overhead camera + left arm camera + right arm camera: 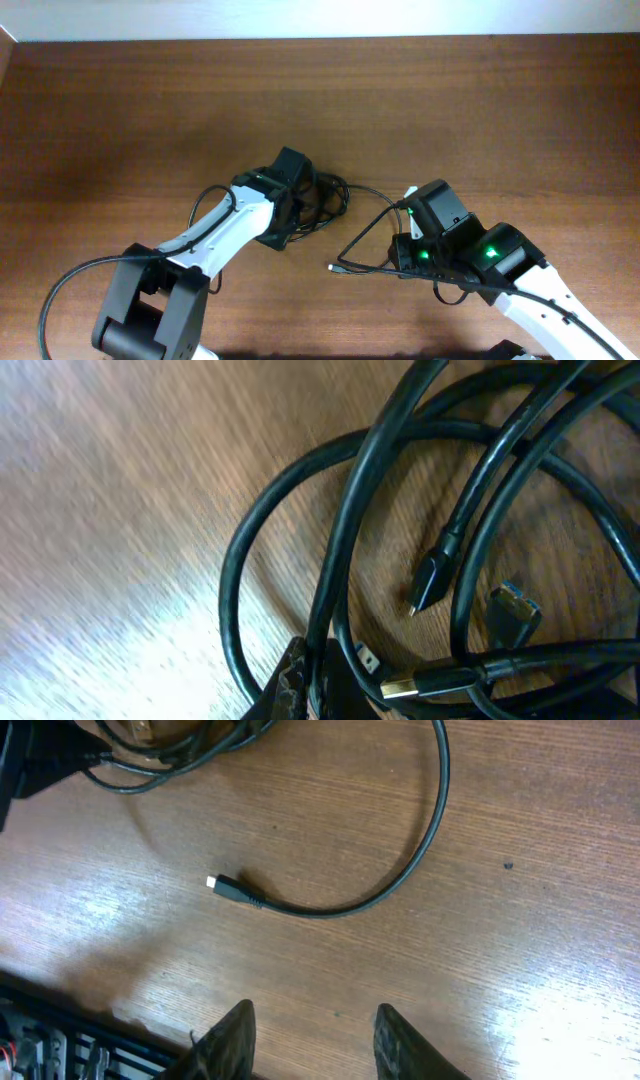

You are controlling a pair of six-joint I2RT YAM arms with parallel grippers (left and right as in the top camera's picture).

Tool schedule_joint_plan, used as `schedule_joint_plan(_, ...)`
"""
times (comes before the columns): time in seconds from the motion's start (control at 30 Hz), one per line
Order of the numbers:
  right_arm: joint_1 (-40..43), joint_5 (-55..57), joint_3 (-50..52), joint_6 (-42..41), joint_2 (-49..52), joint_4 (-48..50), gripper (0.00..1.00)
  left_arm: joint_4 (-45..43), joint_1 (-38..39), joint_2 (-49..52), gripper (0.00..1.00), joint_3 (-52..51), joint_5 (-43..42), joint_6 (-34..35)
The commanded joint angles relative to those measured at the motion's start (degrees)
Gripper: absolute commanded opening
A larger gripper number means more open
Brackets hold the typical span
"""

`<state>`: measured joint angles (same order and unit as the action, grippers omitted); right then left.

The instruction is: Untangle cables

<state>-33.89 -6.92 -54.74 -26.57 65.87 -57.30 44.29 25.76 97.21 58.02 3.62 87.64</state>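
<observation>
The held piece of cable crosses other cables, so my left gripper lifts it left in the overhead view over bare wood next, and will keep hold of it while my right gripper reaches into the tangle.
The cables (pixel 328 195) lie as a tangled black coil at the middle of the table. My left gripper (pixel 300 195) is down on the coil's left side. In the left wrist view the cables (pixel 340 520) loop over each other, and a gold-tipped plug (pixel 402 685), a small plug (pixel 428 585) and a blue-edged plug (pixel 512 610) show. The left gripper (pixel 318 690) is shut on one strand. One loose cable end (pixel 225 886) curves away from the tangle. My right gripper (pixel 312 1030) hangs open above bare wood, short of that end, holding nothing.
The table (pixel 150 110) is dark brown wood with its far edge against a white wall. The right arm (pixel 500 255) with green lights fills the lower right. The left arm's base (pixel 150 310) and its thick black cable sit at the lower left.
</observation>
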Motion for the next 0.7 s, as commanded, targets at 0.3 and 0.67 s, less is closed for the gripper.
schedule_joint_plan(0.3, 0.2, -10.7, 0.4, -7.0, 0.2, 10.9, 0.39, 9.3, -1.9, -36.7, 0.00, 2.9, 2.2, -35.5)
schedule_joint_plan(0.67, 0.2, -11.1, 0.5, -7.0, 7.4, 9.7, 0.39, 16.9, -1.9, -39.0, 0.00, 2.9, 2.2, -35.5)
